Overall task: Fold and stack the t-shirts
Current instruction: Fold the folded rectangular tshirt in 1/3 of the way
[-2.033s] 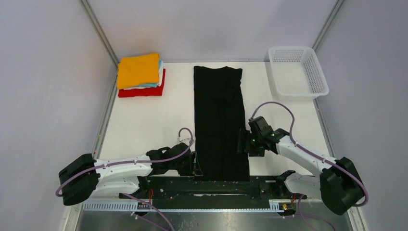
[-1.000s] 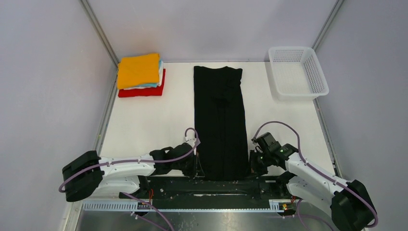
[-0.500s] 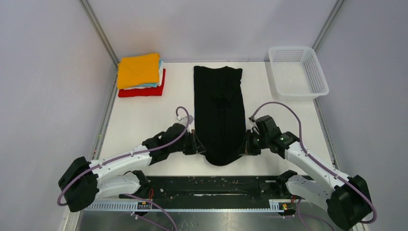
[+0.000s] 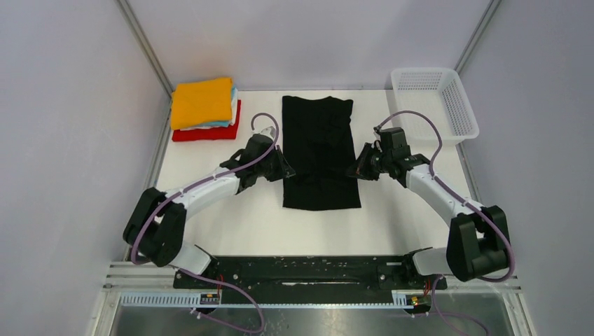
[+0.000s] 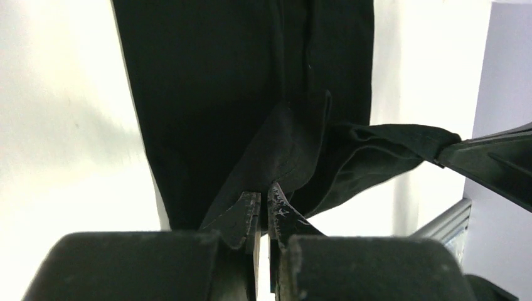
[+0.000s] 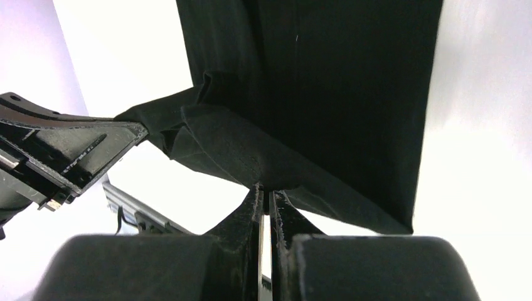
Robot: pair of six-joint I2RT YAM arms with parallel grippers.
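Observation:
The hem needs to be carried away from my base by my right gripper next, then lowered onto the black t-shirt's flat far part (image 4: 339,131) (image 6: 370,37).
The black t-shirt (image 4: 319,140), folded into a narrow strip, lies in the middle of the white table and is doubled over on itself, its fold toward me. My left gripper (image 4: 283,168) is shut on the lifted near edge at the strip's left side, and the cloth (image 5: 207,94) hangs from its tips (image 5: 263,194). My right gripper (image 4: 356,170) is shut on the same edge at the right side (image 6: 266,191), with the shirt (image 6: 339,81) spread below. Folded t-shirts sit stacked at the far left: orange (image 4: 202,101) on top, red (image 4: 210,133) at the bottom, white and light blue between.
A white mesh basket (image 4: 433,105) stands at the far right corner. Grey walls close in the table on three sides. The black rail (image 4: 301,269) carrying the arm bases runs along the near edge.
Both grippers have carried the shirt's near edge up from the near table edge and away from me, over the strip. The shirt now lies doubled and shorter.

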